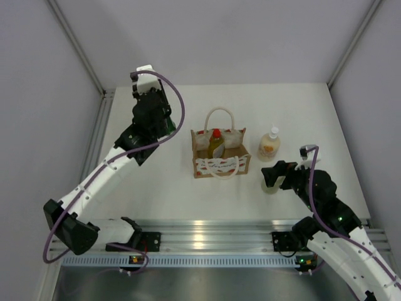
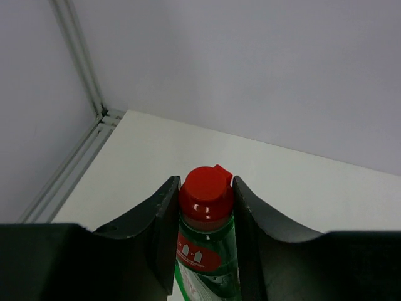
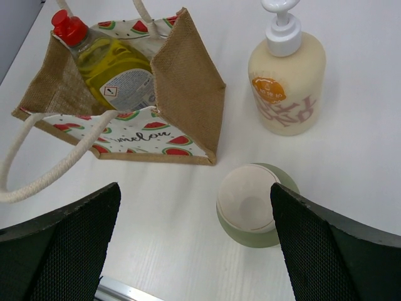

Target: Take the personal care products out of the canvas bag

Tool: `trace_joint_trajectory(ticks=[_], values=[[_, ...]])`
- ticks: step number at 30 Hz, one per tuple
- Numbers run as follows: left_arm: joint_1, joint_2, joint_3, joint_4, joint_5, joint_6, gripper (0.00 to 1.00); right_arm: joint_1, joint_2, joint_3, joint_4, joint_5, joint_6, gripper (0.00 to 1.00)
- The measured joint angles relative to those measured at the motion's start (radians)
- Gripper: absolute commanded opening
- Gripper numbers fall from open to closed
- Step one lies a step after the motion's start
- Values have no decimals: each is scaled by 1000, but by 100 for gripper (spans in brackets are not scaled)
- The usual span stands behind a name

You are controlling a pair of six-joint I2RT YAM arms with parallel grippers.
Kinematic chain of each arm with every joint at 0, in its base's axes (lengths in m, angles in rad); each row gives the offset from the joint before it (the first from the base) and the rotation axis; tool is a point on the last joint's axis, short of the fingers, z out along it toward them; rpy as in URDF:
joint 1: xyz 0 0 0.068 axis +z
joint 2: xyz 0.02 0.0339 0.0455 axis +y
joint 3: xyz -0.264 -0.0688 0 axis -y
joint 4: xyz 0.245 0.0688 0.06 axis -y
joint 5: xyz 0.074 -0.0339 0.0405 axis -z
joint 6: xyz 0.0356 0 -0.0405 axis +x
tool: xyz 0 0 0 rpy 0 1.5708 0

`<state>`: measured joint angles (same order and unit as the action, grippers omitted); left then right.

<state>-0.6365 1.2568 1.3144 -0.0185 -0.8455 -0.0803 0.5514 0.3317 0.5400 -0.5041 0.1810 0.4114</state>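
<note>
The dark green bottle should go on the white table, out of the bag. I should lower my left gripper next with its fingers tilting downward, then let the bottle go.
The canvas bag stands mid-table with the yellow bottle with a red cap inside; both also show in the right wrist view, the bag and the yellow bottle. My left gripper is left of the bag and shut on the dark green bottle with a red cap. The cream pump bottle stands on the table right of the bag. The pale green bottle with a white cap stands in front of it. My right gripper is open above it, and the bottle sits near its right finger.
Grey walls enclose the table on three sides, with a metal rail along the left edge. An aluminium rail runs along the near edge by the arm bases. Bare white table lies beyond my left gripper.
</note>
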Motion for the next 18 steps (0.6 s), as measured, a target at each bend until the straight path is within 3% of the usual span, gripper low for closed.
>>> trace_joint_trajectory(ticks=[7,18], values=[[196,72,-79,60,22,-110,0,0,-11,0,2,-5,-8,99],[266,325,-166,283,27,-85,0,0,-22,-2,3,-23,-10,99]])
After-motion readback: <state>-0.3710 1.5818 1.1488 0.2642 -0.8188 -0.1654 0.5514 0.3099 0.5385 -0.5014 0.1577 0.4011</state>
